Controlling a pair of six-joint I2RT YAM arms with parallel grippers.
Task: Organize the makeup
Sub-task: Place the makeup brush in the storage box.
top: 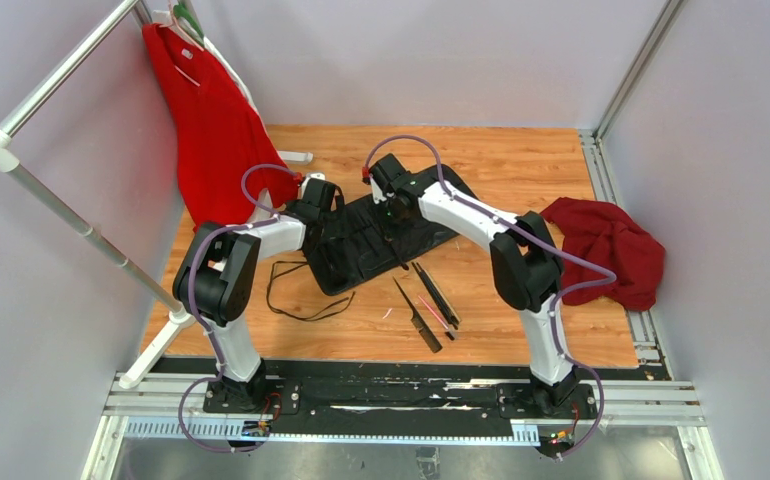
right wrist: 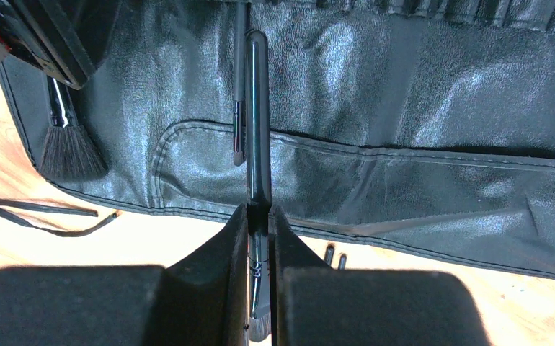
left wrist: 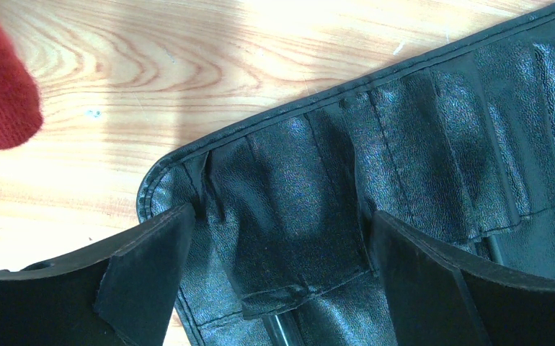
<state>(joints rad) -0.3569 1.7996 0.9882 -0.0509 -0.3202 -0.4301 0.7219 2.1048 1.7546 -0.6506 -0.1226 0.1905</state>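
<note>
My right gripper lowers next, slides the brush's handle outward into the slot point(right wrist: 278, 3) beside the stowed thin brush, then releases, since the handle points toward the slots.
The black roll-up case point(top: 381, 235) lies open on the wooden table. My right gripper point(right wrist: 259, 213) is shut on a thin black makeup brush point(right wrist: 258, 115), its handle pointing over the case toward the slots; it shows in the top view point(top: 393, 200) above the case's middle. A fluffy-tipped brush point(right wrist: 69, 148) sits in the case at its left end. My left gripper point(left wrist: 278, 245) is open, its jaws straddling a pocket of the case point(left wrist: 404, 144) near its corner; in the top view it point(top: 323, 205) is at the case's left end. Several loose brushes and a comb tool point(top: 426, 300) lie in front of the case.
A thin black looped cord point(top: 306, 295) lies on the table left of the loose tools. A red cloth point(top: 611, 250) lies at the right edge. A red garment point(top: 211, 120) hangs from a white rack point(top: 51, 200) at the back left.
</note>
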